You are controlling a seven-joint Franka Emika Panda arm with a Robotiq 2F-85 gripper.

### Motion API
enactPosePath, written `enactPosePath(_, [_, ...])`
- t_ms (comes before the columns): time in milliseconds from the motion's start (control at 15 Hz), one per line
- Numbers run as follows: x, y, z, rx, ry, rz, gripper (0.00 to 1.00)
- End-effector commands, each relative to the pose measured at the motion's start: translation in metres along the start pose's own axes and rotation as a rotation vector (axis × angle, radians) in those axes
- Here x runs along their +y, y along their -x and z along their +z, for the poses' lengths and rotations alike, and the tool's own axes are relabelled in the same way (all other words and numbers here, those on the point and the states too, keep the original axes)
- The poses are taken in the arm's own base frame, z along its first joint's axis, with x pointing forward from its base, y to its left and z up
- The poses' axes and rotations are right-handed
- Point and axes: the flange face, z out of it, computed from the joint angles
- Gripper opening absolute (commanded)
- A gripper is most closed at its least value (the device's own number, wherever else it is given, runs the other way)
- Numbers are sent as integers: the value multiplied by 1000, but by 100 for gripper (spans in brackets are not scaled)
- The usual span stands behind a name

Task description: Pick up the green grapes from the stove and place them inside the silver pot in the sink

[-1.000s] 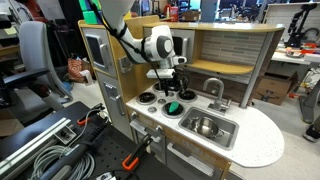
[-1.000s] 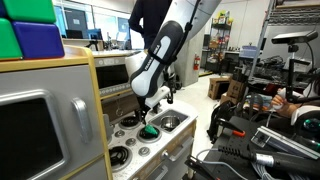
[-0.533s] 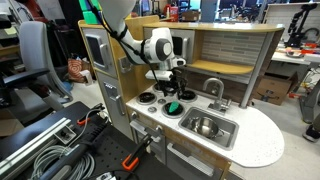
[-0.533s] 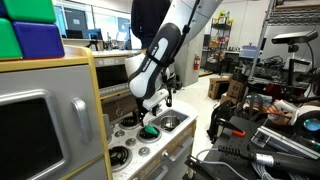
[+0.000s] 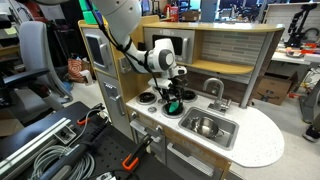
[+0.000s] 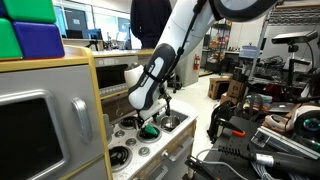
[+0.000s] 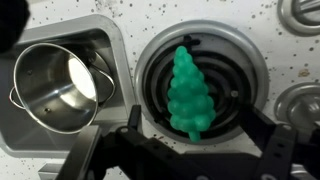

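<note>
The robot's open fingers are already on either side of the wide end of the green grapes, so the gripper should go down around that end and close there.
The green grapes (image 7: 190, 92) lie on a black burner of the white stove (image 7: 150, 20), seen from above in the wrist view. They also show as a green patch in both exterior views (image 5: 173, 107) (image 6: 150, 130). My gripper (image 7: 200, 140) is open, its fingers standing on either side of the lower end of the grapes, just above them. The silver pot (image 7: 55, 85) sits in the sink (image 7: 105, 35) to the left of the burner in the wrist view. In an exterior view the sink (image 5: 210, 126) lies beside the stove.
A curved silver faucet (image 5: 214, 88) stands behind the sink. Stove knobs (image 7: 300, 105) lie at the right edge of the wrist view. A wooden back wall and shelf (image 5: 225, 45) rise behind the counter. A silver microwave-like box (image 6: 40, 120) stands near the stove.
The arm has come down toward the stove, bringing the open gripper low over the grapes. The grapes and the pot have not moved.
</note>
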Motion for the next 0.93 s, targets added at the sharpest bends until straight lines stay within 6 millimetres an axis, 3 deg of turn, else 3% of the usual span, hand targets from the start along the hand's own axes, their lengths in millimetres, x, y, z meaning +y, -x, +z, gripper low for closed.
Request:
enactPosePath(0, [-12, -16, 25, -27, 67, 53, 74])
enactPosePath(267, [-16, -21, 28, -45, 76, 77, 42])
enactPosePath(467, [4, -23, 11, -48, 38, 105, 21])
enactPosePath(667, [54, -11, 2, -87, 11, 193, 21])
enactPosePath(867, [127, 6, 8, -90, 61, 340, 21])
